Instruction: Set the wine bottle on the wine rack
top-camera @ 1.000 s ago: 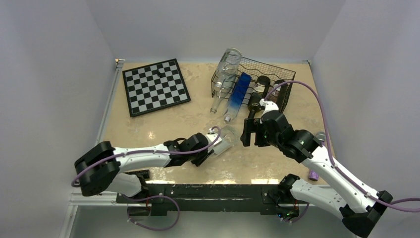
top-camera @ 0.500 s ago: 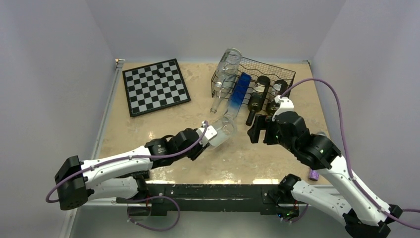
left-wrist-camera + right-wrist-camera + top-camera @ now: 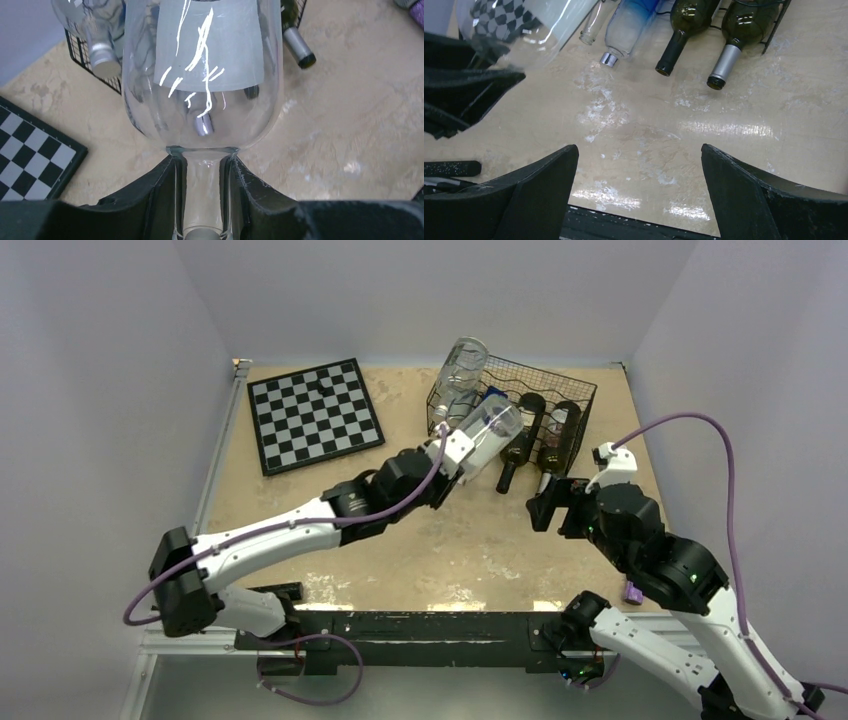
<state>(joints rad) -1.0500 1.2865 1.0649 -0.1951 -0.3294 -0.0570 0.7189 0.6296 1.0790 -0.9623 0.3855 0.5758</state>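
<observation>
I should next move my left gripper away from my base, turning it and bringing it down over the blue bottle (image 3: 492, 396) beside the other clear bottle.
My left gripper (image 3: 452, 454) (image 3: 202, 180) is shut on the neck of a clear glass wine bottle (image 3: 488, 426) (image 3: 202, 75). The bottle is off the table, base pointing away, and hangs over the front of the black wire wine rack (image 3: 578, 392) (image 3: 82, 47). In the rack lie two dark bottles (image 3: 520, 436) (image 3: 684, 25), a blue bottle (image 3: 631, 20) and another clear bottle (image 3: 462, 366) on the left end. My right gripper (image 3: 545, 508) (image 3: 639, 150) is open above bare table, to the right of and nearer than the rack.
A black-and-white chessboard (image 3: 313, 415) lies at the back left. A small purple object (image 3: 633, 592) sits by the right arm at the near right. White walls close in the table on three sides.
My left arm carried the clear bottle up from the table's middle and away toward the rack. The open right gripper drew back to the right, away from the bottle necks.
</observation>
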